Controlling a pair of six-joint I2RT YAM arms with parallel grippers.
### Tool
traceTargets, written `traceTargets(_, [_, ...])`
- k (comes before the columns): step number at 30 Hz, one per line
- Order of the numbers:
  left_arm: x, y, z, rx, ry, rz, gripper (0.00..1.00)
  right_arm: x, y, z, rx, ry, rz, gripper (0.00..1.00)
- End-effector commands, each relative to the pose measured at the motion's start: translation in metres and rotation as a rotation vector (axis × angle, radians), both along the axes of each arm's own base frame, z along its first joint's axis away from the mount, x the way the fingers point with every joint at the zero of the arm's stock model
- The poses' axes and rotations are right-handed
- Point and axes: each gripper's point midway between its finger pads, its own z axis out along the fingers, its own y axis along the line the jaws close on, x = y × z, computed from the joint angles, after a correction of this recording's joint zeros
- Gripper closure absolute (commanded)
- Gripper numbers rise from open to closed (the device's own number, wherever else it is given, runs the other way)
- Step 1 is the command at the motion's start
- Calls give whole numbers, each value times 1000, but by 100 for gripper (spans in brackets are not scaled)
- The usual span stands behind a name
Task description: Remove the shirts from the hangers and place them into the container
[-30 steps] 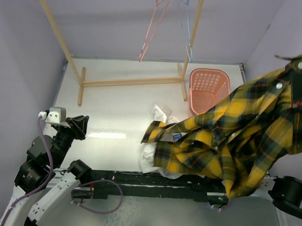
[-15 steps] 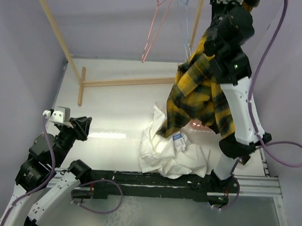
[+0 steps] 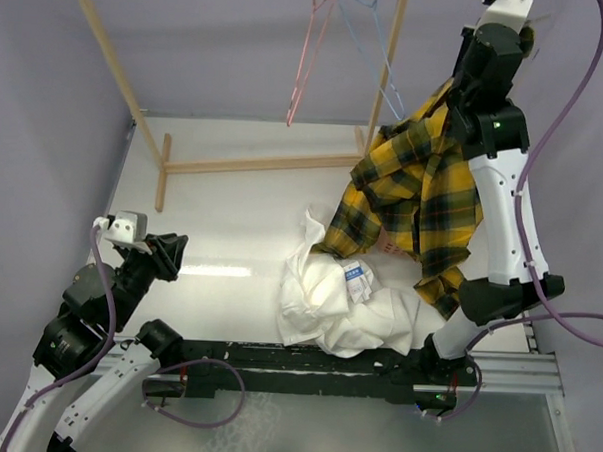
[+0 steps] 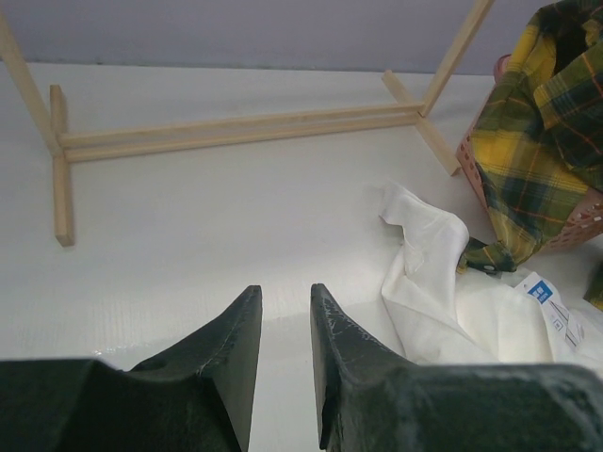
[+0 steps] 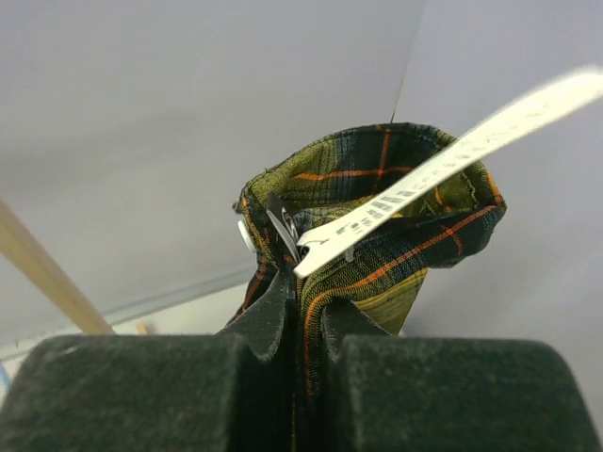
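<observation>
My right gripper next needs to bring the plaid shirt's still-raised collar fold down to the left in the top view, to the salmon-pink container, and let go there.
My right gripper [image 5: 306, 306] is shut on a fold of the yellow-and-black plaid shirt [image 3: 424, 181] near its collar and white tag. The right arm [image 3: 494, 64] is raised high at the back right. From it the plaid shirt hangs down over the salmon-pink container [image 4: 468, 162], covering most of it. The white shirt [image 3: 348, 303] lies crumpled on the table in front of the container. The pink hanger [image 3: 307, 56] and the blue hanger [image 3: 374, 49] hang bare on the rack. My left gripper [image 4: 285, 294] hovers low at the left, slightly open and holding nothing.
The wooden rack [image 3: 254, 164] stands across the back of the white table, its right post next to the container. Purple walls close in on the left, back and right. Both arm bases and a black rail sit along the near edge.
The right arm has swung the plaid shirt from the far right to above the container, where it now hangs lower. The hangers sway slightly. The left arm has barely moved.
</observation>
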Motion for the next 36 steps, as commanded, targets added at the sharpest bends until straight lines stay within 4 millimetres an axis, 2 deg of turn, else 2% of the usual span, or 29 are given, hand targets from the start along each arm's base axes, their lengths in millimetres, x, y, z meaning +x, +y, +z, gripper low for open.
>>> traceTargets(1, [0,0,5,1,-31,-5,69,-3,4,-20,89,-9,41,100])
traceTargets(2, [0,0,6,0,-31,-3,69,-3,2,-31,93,8,36,100])
traceTargets(5, [1,0,5,3,-26,-4,69,0,-10,-47,141,31,48,100])
traceTargets(7, [1,-1,4,6,-25,-6,68,8,-9,-61,167,65,87,100])
traceTargets(13, [2,-1,3,9,-16,-6,68,41,15,-110,269,187,219,100])
traceTargets(18, [2,-1,2,10,-13,-1,68,62,44,-184,358,384,330,100])
traceTargets(22, [4,-1,0,16,-4,0,68,54,48,-237,415,536,304,100])
traceTargets(25, [3,-1,0,15,-5,-1,67,40,46,-273,427,608,275,100])
traceTargets(31, [5,-4,-2,23,4,-9,67,12,55,-325,454,747,312,100])
traceTargets(36, [5,-4,-2,23,6,-9,67,5,59,-373,463,886,323,100])
